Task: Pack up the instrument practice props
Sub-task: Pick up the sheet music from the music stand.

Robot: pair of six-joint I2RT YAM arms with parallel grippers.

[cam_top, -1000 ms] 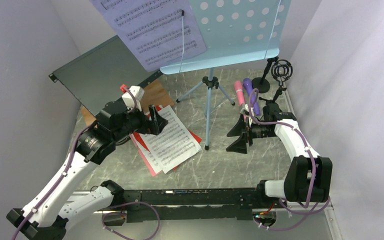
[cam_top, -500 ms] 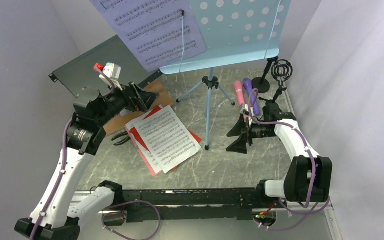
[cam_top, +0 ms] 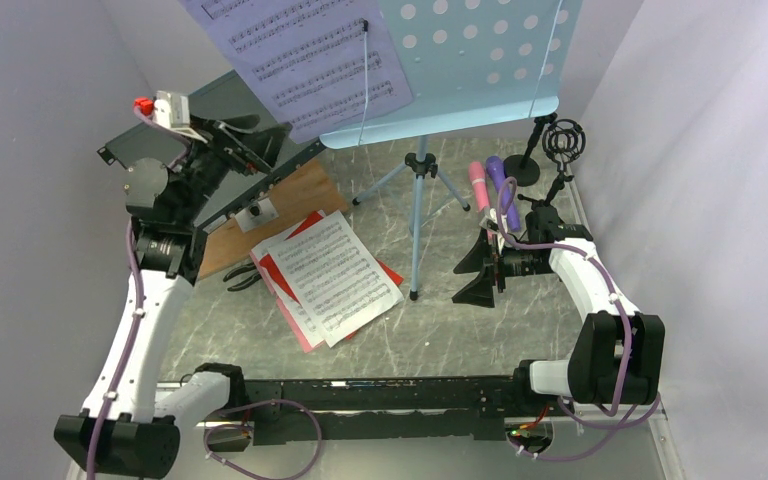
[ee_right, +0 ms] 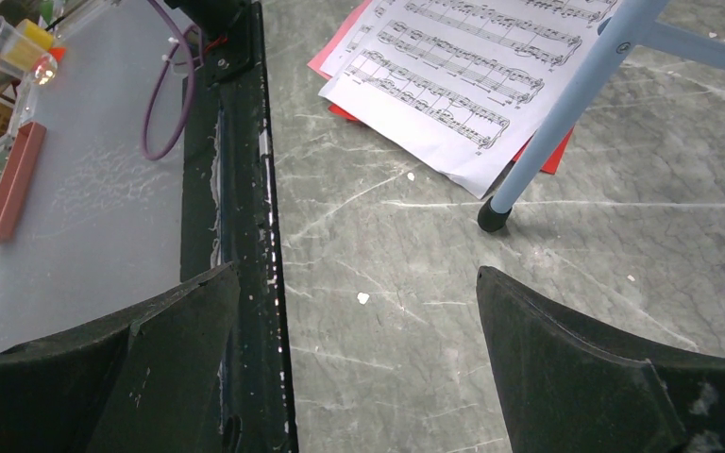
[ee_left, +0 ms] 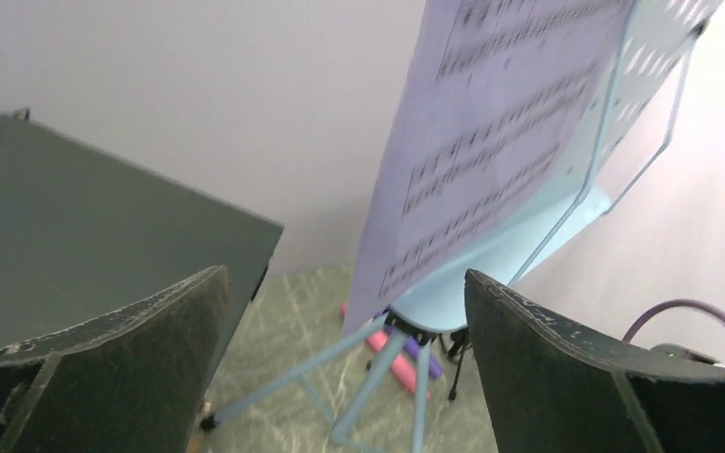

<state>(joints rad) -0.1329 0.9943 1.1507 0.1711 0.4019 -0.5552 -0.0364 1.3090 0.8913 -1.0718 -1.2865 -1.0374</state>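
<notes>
The page's free edge near its lower corner (cam_top: 269, 100) is above my left gripper, which next needs to rise, tilting upward, and close where paper overhangs the rack (cam_top: 470, 60).
The light-blue perforated music rack (cam_top: 470, 60) stands on tripod legs (cam_top: 418, 190) at the back, with a pale sheet-music page (cam_top: 300, 50) leaning on it. Red, pink and white pages (cam_top: 330, 275) lie stacked on the table. Pink (cam_top: 478, 185) and purple (cam_top: 500, 178) microphones lie beside two black mic supports (cam_top: 550, 145). My left gripper (cam_top: 265, 140) is open and empty, raised near the rack page's lower left corner. In the left wrist view the page (ee_left: 500, 142) and the legs (ee_left: 387, 368) lie ahead. My right gripper (cam_top: 475, 270) is open and empty, low over the table beside a tripod leg (ee_right: 566, 104).
A large dark flat metal box (cam_top: 180, 140) leans at the back left, close behind my left gripper. Black pliers (cam_top: 240, 275) lie left of the stacked pages, just in front of a brown board (cam_top: 260, 215). The black base rail (ee_right: 236, 189) runs along the near edge. Walls close in on both sides.
My left arm has lifted off the stacked pages and swung up and back-left towards the rack's page, still open. The right arm has not moved.
</notes>
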